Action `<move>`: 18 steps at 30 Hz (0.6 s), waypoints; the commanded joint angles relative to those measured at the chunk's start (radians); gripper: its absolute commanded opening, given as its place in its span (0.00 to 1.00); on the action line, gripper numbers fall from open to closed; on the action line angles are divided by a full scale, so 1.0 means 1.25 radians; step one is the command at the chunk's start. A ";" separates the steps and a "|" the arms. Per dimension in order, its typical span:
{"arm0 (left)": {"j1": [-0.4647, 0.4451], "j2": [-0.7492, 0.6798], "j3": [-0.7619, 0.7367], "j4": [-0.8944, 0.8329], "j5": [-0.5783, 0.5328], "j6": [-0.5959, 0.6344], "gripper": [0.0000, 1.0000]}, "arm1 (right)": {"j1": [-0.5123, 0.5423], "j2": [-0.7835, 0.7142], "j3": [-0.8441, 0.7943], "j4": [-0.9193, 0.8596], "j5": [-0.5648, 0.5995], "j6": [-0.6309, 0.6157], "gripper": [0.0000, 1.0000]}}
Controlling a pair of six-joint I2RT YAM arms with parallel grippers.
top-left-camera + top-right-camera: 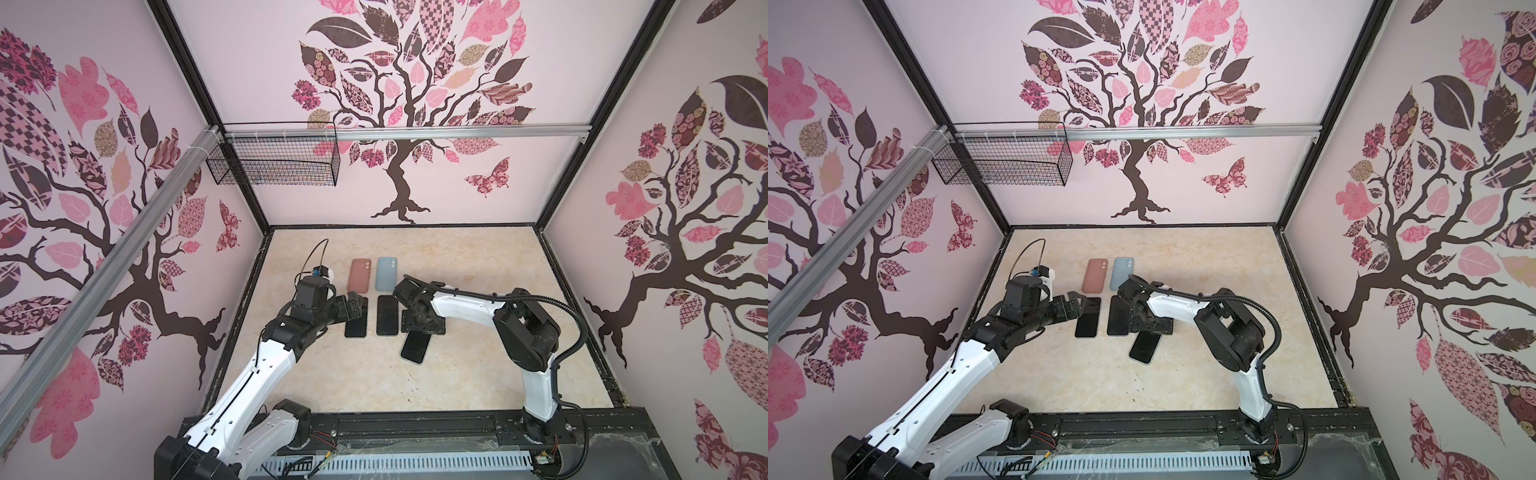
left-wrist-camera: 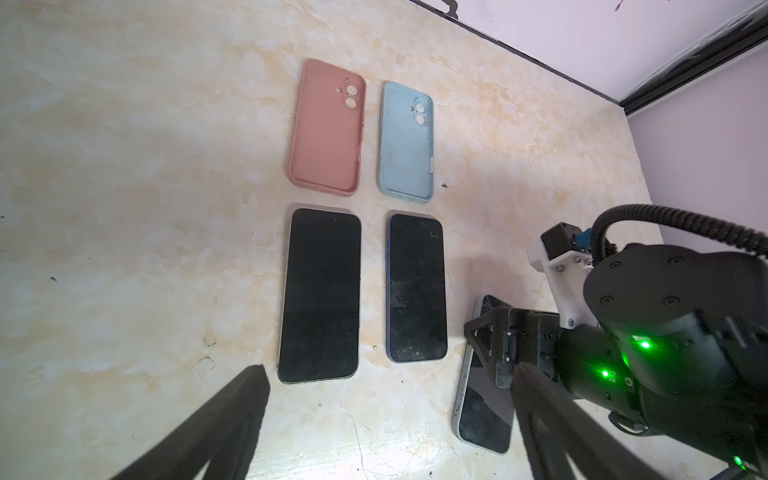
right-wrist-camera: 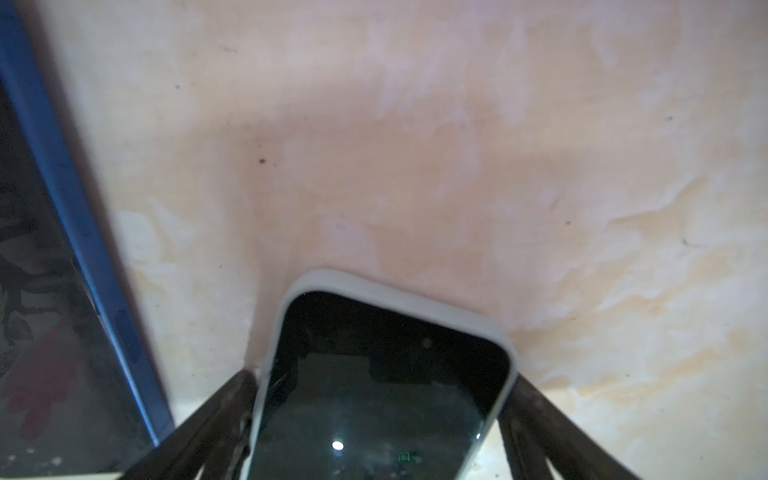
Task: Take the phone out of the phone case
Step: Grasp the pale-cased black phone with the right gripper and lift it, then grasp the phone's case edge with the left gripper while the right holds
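Observation:
The right gripper already covers the far end of the cased phone, so the left gripper will next move past the bare phones and down to close on the cased phone's near end (image 1: 413,357) (image 2: 485,434).
A phone (image 3: 382,395) with a dark screen sits in a pale grey phone case (image 3: 374,286) and lies askew on the marble table, right of a row of phones, in both top views (image 1: 415,349) (image 1: 1145,348). My right gripper (image 3: 384,378) reaches down over its far end. Both fingers (image 3: 232,399) are at the case's long sides, still wide open and only now closing around the cased phone. From the left wrist view the same phone (image 2: 484,415) shows partly under the right gripper (image 2: 498,345). My left gripper (image 1: 357,305) hovers open and empty over the left bare phone's far end.
Two bare phones (image 1: 356,322) (image 1: 386,316) lie side by side, screens up. Behind them lie an empty pink case (image 1: 359,275) and an empty blue case (image 1: 386,273). A wire basket (image 1: 274,162) hangs on the back rail. The blue-edged phone (image 3: 62,208) lies close beside the right gripper.

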 commanded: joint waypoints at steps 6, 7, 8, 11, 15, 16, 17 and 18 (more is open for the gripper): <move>-0.005 0.003 -0.023 0.023 0.070 -0.005 0.98 | -0.008 0.023 0.023 -0.081 0.020 -0.017 0.73; -0.011 0.004 -0.026 0.029 0.080 -0.009 0.98 | -0.012 0.012 0.020 -0.077 0.015 -0.017 0.70; -0.021 0.003 -0.028 0.038 0.085 -0.012 0.98 | -0.018 0.000 0.013 -0.069 0.007 -0.017 0.67; -0.077 0.006 -0.038 0.068 0.093 -0.020 0.97 | -0.050 -0.068 -0.051 0.002 -0.055 -0.018 0.62; -0.148 0.029 -0.060 0.143 0.140 -0.061 0.95 | -0.117 -0.195 -0.205 0.173 -0.199 -0.014 0.59; -0.164 0.036 -0.071 0.167 0.148 -0.074 0.95 | -0.137 -0.220 -0.241 0.209 -0.231 -0.014 0.59; -0.178 0.043 -0.079 0.184 0.152 -0.083 0.94 | -0.151 -0.241 -0.268 0.237 -0.255 -0.014 0.59; -0.197 0.053 -0.087 0.202 0.155 -0.091 0.92 | -0.169 -0.264 -0.296 0.265 -0.280 -0.014 0.58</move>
